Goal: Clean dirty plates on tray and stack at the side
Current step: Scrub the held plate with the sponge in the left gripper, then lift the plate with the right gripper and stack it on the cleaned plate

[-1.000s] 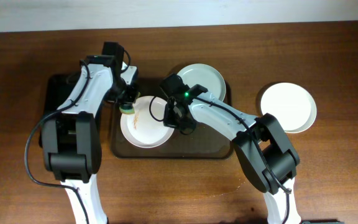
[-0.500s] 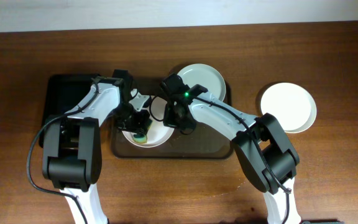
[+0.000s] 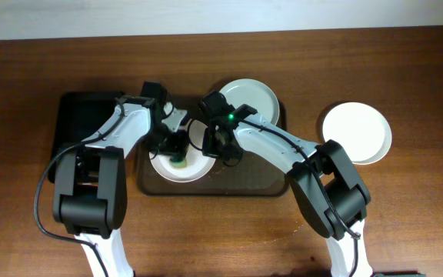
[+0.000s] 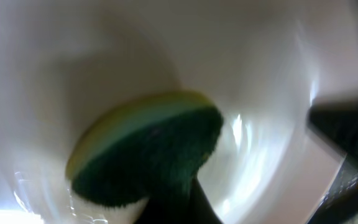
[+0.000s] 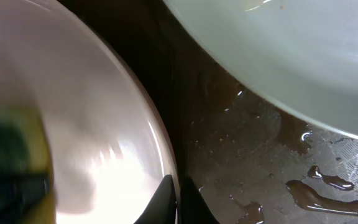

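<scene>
My right gripper will raise its plate next, then lower and release it onto the third white plate [image 3: 357,133], to the gripper's right in the overhead view.
A white plate [image 3: 166,168] lies at the left of the dark brown tray [image 3: 256,185]. My left gripper [image 3: 177,155] is shut on a yellow-green sponge [image 4: 145,149] and presses it on this plate's inside [image 4: 104,56]. My right gripper [image 3: 216,151] is shut on the plate's right rim [image 5: 166,168], one finger inside and one outside. A second, faintly bluish plate [image 3: 254,96] sits at the tray's back right and shows in the right wrist view [image 5: 291,56]. A third white plate [image 3: 357,132] lies on the table to the right of the tray.
A smaller black tray [image 3: 79,115] stands left of the brown tray, partly under my left arm. Drops of water [image 5: 309,193] lie on the brown tray's floor between the two plates. The table's back edge runs along the top.
My left gripper swept the sponge from the plate's upper left edge down into its middle, then slightly back up. My right gripper has kept its hold on the rim.
</scene>
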You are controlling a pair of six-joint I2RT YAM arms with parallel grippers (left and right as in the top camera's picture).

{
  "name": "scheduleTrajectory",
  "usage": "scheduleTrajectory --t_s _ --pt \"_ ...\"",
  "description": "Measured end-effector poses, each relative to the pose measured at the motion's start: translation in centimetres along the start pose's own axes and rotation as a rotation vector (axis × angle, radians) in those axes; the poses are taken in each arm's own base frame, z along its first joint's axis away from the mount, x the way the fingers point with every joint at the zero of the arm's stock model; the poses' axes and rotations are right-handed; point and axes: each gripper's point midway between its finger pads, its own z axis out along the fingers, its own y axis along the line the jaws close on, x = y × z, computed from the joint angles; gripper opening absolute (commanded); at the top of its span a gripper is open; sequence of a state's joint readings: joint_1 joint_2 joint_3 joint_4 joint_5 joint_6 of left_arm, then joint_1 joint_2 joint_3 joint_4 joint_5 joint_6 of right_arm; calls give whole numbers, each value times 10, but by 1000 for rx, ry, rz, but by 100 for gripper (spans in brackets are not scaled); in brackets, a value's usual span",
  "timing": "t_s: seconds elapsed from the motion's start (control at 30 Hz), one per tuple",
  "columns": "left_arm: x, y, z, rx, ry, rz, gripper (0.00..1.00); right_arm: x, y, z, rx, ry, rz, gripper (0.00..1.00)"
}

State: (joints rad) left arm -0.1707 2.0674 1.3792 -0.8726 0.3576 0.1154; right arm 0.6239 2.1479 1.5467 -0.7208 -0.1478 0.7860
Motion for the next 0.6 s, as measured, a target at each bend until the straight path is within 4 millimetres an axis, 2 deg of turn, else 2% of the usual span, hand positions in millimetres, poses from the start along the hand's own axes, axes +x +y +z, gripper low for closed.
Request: scheduleTrajectory --t_s 0.03,0.1,0.17,0.23,0.3,0.33,0.37,0.4,0.43,0.5,0.57,0.6 --pt "-20 0 0 2 -79 -12 1 0 0 0 0 0 0 4" --pt "-34 9 -2 -49 -135 -80 1 0 0 0 0 0 0 4" --pt "-47 37 -13 -235 -202 -180 1 0 0 0 0 0 -1 4" --pt "-36 65 -24 -423 -193 -283 1 -3 4 0 -15 -10 -3 4" --pt "-14 72 -27 -481 -110 -314 1 -2 4 0 -17 -6 -4 4" --pt "-8 68 -25 -453 -76 -288 1 -2 4 0 -18 -6 -4 4" --pt "-3 55 -20 -353 -32 -226 1 -1 3 0 -13 -2 -2 4" --pt "0 32 -13 -182 -5 -162 1 -1 3 0 -12 -2 -2 4" --pt "0 15 -8 -82 2 -136 1 -1 3 0 -13 -2 -3 4" --pt "-5 -16 -2 165 9 -136 1 -1 3 0 -12 -2 -6 4" --pt "-14 -12 -15 235 -5 -184 1 -1 3 0 -13 -2 -6 4" --pt "-43 1 -47 252 -106 -194 1 -1 3 0 -13 -2 -7 4"
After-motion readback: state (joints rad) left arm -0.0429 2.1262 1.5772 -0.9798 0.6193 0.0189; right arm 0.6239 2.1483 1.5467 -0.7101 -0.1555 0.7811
